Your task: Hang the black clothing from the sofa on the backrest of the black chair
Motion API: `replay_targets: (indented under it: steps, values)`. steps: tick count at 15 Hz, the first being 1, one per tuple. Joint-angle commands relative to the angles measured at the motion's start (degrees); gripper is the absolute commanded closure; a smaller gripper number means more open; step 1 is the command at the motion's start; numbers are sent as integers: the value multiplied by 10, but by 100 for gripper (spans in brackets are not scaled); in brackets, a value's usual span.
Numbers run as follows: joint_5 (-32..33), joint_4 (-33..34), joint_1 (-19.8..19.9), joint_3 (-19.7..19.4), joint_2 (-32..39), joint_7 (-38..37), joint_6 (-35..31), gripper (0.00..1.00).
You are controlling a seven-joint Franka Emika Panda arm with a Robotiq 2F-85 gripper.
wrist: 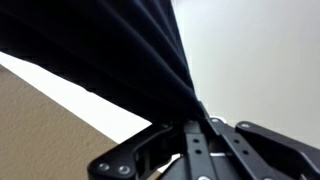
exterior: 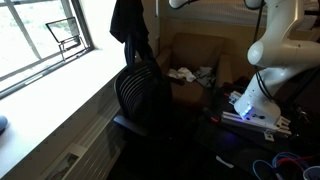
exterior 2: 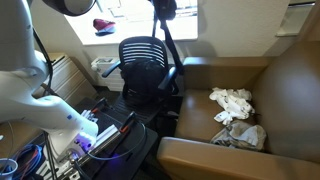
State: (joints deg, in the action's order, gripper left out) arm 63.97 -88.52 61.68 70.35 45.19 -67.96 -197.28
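Next, my gripper lowers, tilting downward, over the backrest's top edge [exterior 2: 143, 40] below it and releases the black clothing whose lower end already hangs there.
The black clothing [exterior: 129, 22] hangs in a long bunch from the top of the frame, its lower end trailing onto the backrest of the black chair [exterior: 141, 92]. It shows the same way in both exterior views [exterior 2: 166, 32], above the chair [exterior 2: 141, 58]. In the wrist view my gripper [wrist: 190, 122] is shut on a gathered fold of the black clothing [wrist: 110, 45]. The gripper itself is at or past the top edge in both exterior views. The brown sofa [exterior 2: 290, 95] stands beside the chair.
White and grey clothes [exterior 2: 232, 100] lie on the sofa seat, also seen in an exterior view [exterior: 186, 74]. My white arm base [exterior: 262, 95] stands on a cluttered table with cables [exterior 2: 100, 135]. A window sill [exterior: 60, 80] runs beside the chair.
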Motion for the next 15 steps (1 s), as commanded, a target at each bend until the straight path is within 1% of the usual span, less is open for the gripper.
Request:
replay_targets:
  steps: [1, 2, 3, 4, 6, 8, 10, 12, 14, 15]
  values:
    - [8, -10, 9, 13, 7, -1, 0, 95]
    - [11, -15, 14, 19, 12, -1, 0, 95]
    - [11, -17, 17, 22, 16, -1, 0, 99]
    - [12, -14, 9, 9, 12, 7, -6, 99]
    - [43, -21, -15, 7, 19, 36, -13, 99]
    - [78, -17, -53, 5, 28, 64, -17, 99]
    - [107, -16, -89, 11, 40, 77, -4, 99]
    - [137, -22, -115, 14, 59, 84, 6, 99]
    - [159, -47, -112, 19, 71, 73, 26, 99]
    - [165, -65, -98, 20, 74, 67, 42, 99]
